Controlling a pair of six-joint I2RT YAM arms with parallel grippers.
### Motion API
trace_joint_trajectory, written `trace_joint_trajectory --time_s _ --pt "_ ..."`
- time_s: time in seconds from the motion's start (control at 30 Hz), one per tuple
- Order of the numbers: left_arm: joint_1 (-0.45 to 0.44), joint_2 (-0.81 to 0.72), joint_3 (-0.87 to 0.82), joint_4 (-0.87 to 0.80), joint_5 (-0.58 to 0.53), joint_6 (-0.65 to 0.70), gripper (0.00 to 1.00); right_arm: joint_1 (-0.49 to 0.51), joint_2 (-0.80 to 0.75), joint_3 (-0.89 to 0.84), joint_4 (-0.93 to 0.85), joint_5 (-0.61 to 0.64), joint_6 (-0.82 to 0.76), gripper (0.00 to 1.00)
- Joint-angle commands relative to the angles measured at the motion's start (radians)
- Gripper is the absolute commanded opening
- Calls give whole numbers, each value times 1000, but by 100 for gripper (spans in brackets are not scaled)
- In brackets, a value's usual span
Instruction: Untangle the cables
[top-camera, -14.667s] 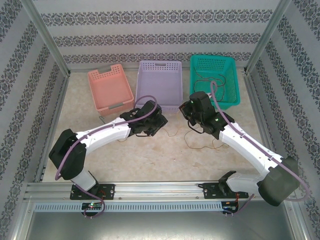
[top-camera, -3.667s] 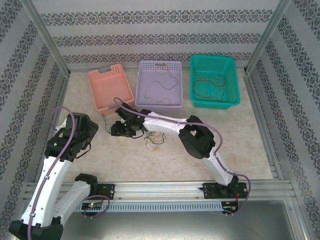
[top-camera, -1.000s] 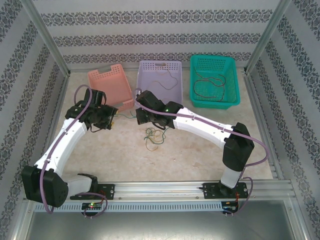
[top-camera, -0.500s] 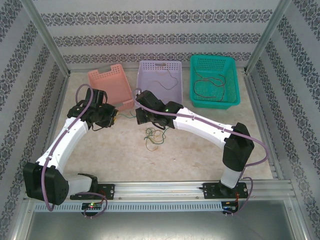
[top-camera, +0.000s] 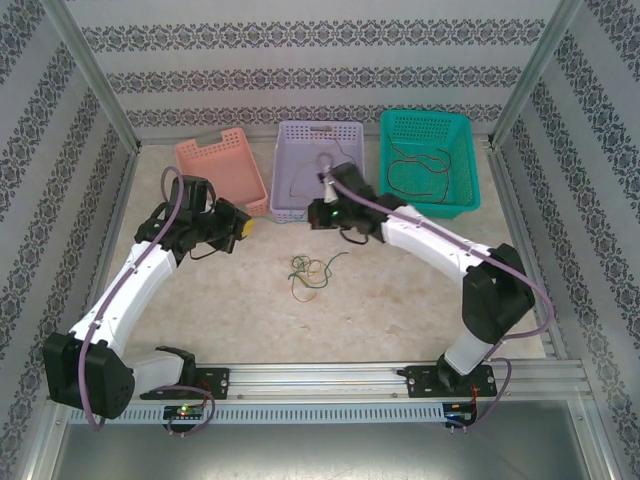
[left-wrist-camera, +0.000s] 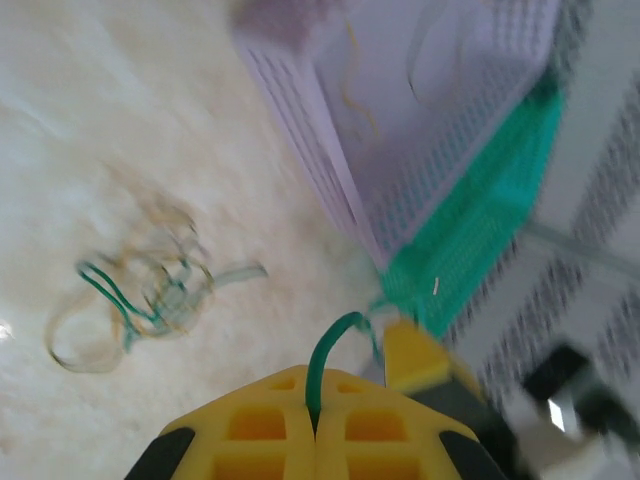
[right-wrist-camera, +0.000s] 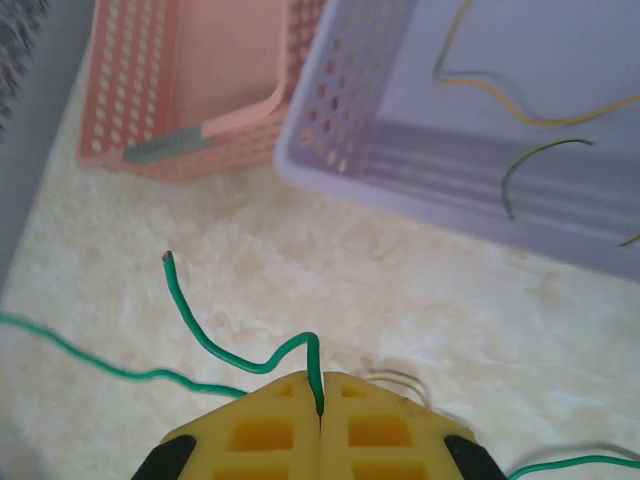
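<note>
The green cable hangs clear. Next, my left gripper moves across past the tangle, over the bare tabletop before the teal basket, and releases the cable.
A tangle of thin green and yellowish cables (top-camera: 308, 270) lies on the table in the middle; it appears blurred in the left wrist view as the tangle (left-wrist-camera: 140, 295). My left gripper (top-camera: 240, 228) is left of it, shut on a green cable (left-wrist-camera: 330, 345) that rises from between the yellow jaws (left-wrist-camera: 315, 380). My right gripper (top-camera: 318, 212) hangs in front of the lilac basket (top-camera: 320, 165), shut (right-wrist-camera: 320, 380) on a green cable (right-wrist-camera: 230, 355) whose bare end (right-wrist-camera: 168, 258) curls up to the left.
A pink basket (top-camera: 220, 175) stands at the back left and a teal basket (top-camera: 465, 160) at the back right, with dark and red cables (top-camera: 420, 165) in it. The lilac basket (right-wrist-camera: 400, 150) holds a yellowish cable (right-wrist-camera: 500, 95) and a dark one (right-wrist-camera: 530, 160).
My left gripper has shut on the green cable and moved well left and up. My right gripper has swung left and back towards the lilac basket. The tangle was already there a few seconds ago.
</note>
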Motion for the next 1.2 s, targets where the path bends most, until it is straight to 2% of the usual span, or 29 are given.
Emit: trace_joint_trajectory --time_s 0.0,0.07,0.17,0.27,0.33,0.5,0.6,0.87,1.17 --pt "4 56 56 61 247 142 0 -164 -70 -72 65 -189 32 0" --pt "-12 97 110 -44 339 270 0 -266 -90 -102 133 -285 68 0" --pt "-33 131 153 -215 380 468 0 -382 -78 -96 212 -417 147 0" --pt "-62 144 141 -280 388 574 0 -444 -49 -55 202 -457 230 0" --pt "-107 146 121 -258 394 611 0 -470 -42 -49 218 -459 317 0" --pt "-298 199 122 -275 283 714 0 -487 -55 -95 330 -396 586 0" --pt "-383 229 123 -276 217 759 0 -489 -56 -90 370 -350 684 0" --pt "-567 299 153 -178 244 795 0 -491 -46 15 393 -211 661 0" --pt "-702 395 264 -160 198 858 0 -481 24 37 596 -92 789 0"
